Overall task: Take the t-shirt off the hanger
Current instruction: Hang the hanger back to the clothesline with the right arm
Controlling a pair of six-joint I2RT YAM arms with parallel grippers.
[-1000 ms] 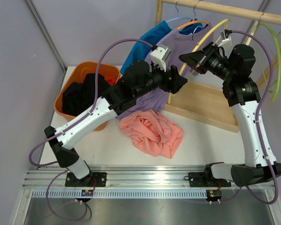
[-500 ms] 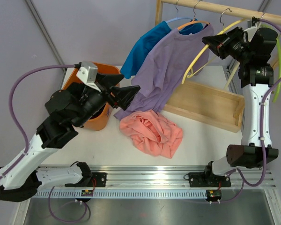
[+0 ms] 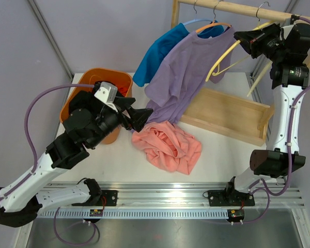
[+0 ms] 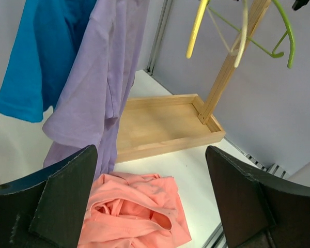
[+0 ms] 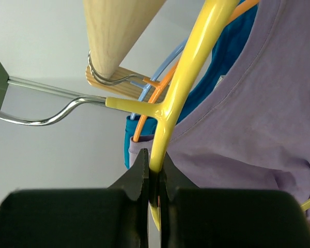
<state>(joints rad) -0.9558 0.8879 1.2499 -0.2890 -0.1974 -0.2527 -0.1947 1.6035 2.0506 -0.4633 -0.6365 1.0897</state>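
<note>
The bare yellow hanger [image 5: 183,77] still crowds the purple t-shirt [image 3: 183,70], so my right gripper will next slide that hanger along the rod, away from the shirt, and then open.
A purple t-shirt [image 3: 183,70] hangs on an orange hanger [image 3: 213,26] from the wooden rod [image 3: 237,11], its hem reaching down to the table. It also shows in the left wrist view [image 4: 101,88] and the right wrist view [image 5: 258,119]. My right gripper [image 3: 239,37] is shut on a bare yellow hanger [image 5: 183,77], high up by the rod; the jaws [image 5: 154,178] pinch its arm just below the neck. My left gripper [image 3: 140,115] is open and empty, its fingers [image 4: 62,196] wide apart above a crumpled pink t-shirt [image 4: 129,212] lying on the table.
A blue t-shirt [image 3: 157,51] hangs on a blue hanger behind the purple one. An orange basket [image 3: 77,95] with dark clothes stands at the left. The rack's wooden base tray [image 3: 227,116] lies at the right. A green hanger [image 4: 279,31] hangs further along the rod.
My left arm has pulled back from the purple t-shirt, towards the basket. My right gripper has carried the yellow hanger up and to the right, close to the rod.
</note>
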